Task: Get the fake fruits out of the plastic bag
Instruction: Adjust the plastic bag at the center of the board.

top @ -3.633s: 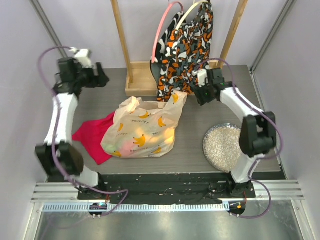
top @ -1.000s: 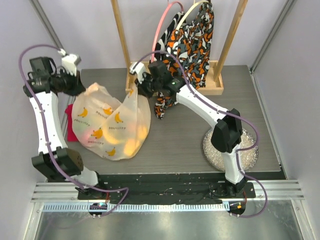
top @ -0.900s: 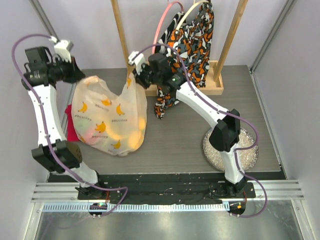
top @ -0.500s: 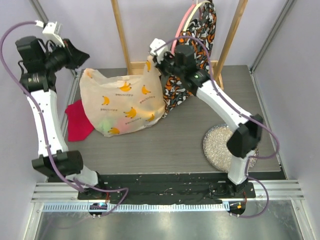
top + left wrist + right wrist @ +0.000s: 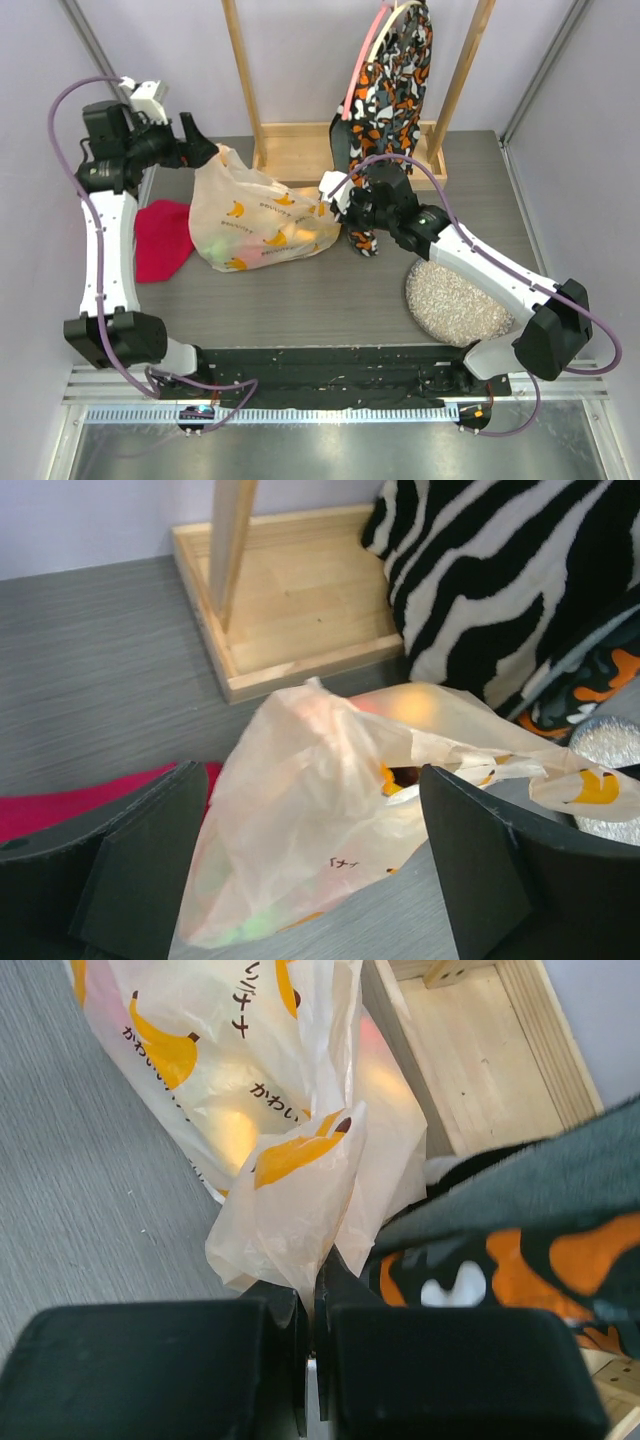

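Next I will move my left gripper down and to its right in the top view to the bag's peaked corner [image 5: 229, 157] [image 5: 325, 705], since that corner borders the bag's opening.
The plastic bag [image 5: 262, 222] lies on the table, cream with printed bananas. The fake fruits show as a green glow, a pink glow [image 5: 214, 246] and orange-yellow patches [image 5: 292, 236] through its film. My left gripper [image 5: 196, 150] hangs open just above the bag's left top corner, the bag [image 5: 310, 810] below and between its fingers [image 5: 130, 870], apart from both. An orange-yellow fruit [image 5: 393, 778] peeks from the bag's mouth. My right gripper [image 5: 336, 196] is shut on a pinched fold of the bag [image 5: 290, 1180] at its right end; its jaws [image 5: 310, 1310] meet on the film.
A red cloth [image 5: 160, 240] lies left of the bag. A wooden stand base [image 5: 300, 150] sits behind it, with patterned fabric [image 5: 385, 90] hanging down beside my right wrist. The glittery silver plate [image 5: 455, 295] is at the front right.
My left gripper opened and let go of the bag's handle. The bag, held up between both arms before, sank onto the table. My right arm came down and to the right with its end.
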